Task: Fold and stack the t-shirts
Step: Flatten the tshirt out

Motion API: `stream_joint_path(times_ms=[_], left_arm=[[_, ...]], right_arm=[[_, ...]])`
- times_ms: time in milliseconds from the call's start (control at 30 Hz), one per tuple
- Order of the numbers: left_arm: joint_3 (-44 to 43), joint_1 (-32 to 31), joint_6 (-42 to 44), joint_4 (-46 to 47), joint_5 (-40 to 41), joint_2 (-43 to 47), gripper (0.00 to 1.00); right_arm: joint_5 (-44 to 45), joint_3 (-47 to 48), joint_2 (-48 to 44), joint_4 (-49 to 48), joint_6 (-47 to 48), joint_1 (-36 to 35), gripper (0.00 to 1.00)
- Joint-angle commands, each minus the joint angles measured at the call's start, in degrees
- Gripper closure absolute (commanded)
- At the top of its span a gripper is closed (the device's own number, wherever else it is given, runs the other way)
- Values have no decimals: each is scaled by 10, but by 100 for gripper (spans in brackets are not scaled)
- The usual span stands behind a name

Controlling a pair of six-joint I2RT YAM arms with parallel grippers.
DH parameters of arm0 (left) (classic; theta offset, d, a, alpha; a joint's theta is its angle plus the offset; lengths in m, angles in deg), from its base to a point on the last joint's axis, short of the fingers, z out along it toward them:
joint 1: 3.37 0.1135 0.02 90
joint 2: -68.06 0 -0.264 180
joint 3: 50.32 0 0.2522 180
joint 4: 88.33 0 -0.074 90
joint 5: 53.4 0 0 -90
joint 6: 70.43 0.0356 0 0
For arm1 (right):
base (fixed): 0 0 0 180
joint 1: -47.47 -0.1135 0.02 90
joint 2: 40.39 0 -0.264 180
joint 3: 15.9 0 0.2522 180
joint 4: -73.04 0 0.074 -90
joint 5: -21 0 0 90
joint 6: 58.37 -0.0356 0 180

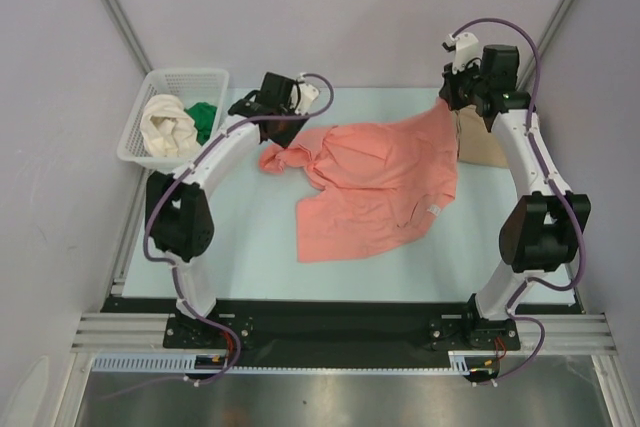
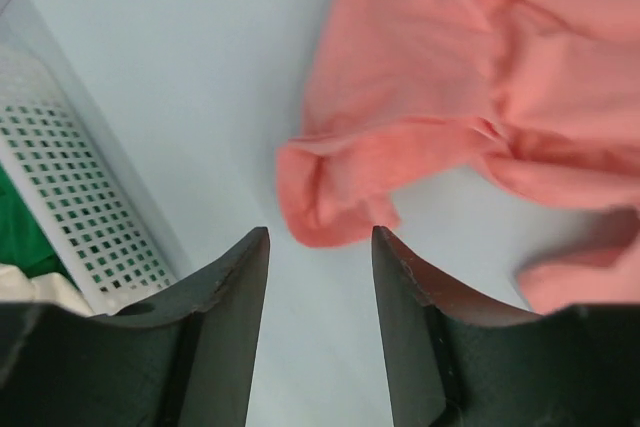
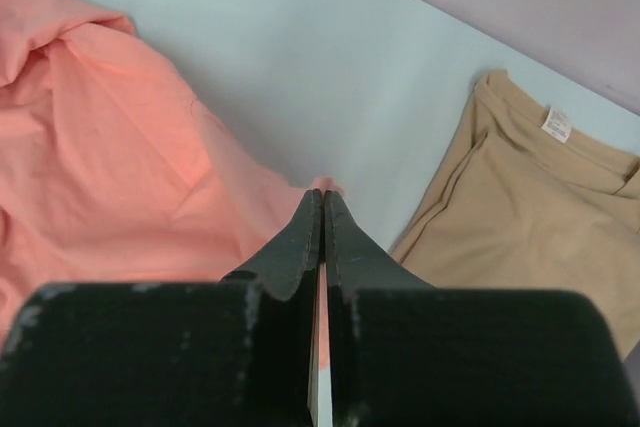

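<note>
I will next lower my left gripper away from the basket and past the end of the sleeve, onto the bunched fold where the pink cloth [image 3: 120, 147] doubles over itself.
The salmon-pink t-shirt [image 1: 375, 182] lies crumpled across the middle of the table. My right gripper [image 1: 462, 97] is shut on its far right corner and holds that corner up; the pink cloth [image 3: 120, 147] hangs from the closed jaws. My left gripper [image 1: 268, 117] is open and empty, just short of the shirt's bunched left sleeve [image 2: 335, 202]. A folded tan t-shirt [image 3: 530, 217] lies at the far right, also in the top view [image 1: 482, 145]. The cream-white t-shirt [image 1: 166, 125] and green t-shirt [image 1: 204, 119] sit in the basket.
The white lattice basket [image 1: 140, 117] stands at the far left; its wall [image 2: 70, 207] is close to my left gripper. Grey walls close in the back and sides. A black rail [image 1: 330, 322] runs along the near edge.
</note>
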Motion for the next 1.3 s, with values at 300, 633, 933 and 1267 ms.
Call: stream_joint_path(times_ms=[300,633,933,1267], left_arm=[[-26,-65,46,-51,-94,-57,43],[-88,-65,21,-81,-98,-140,50],[-171,-65,17,-81,-68,-210,62],[-187,-63,12,-96,-80,-193,100]], right_arm=[[-40,-29,-41,-20,-14,-2,100],[-31,-44,-48,-30,-10,-1,100],[-29,-48,-44,-33,-10,-1,100],[-25,-49,-42,-39,-10,0,100]])
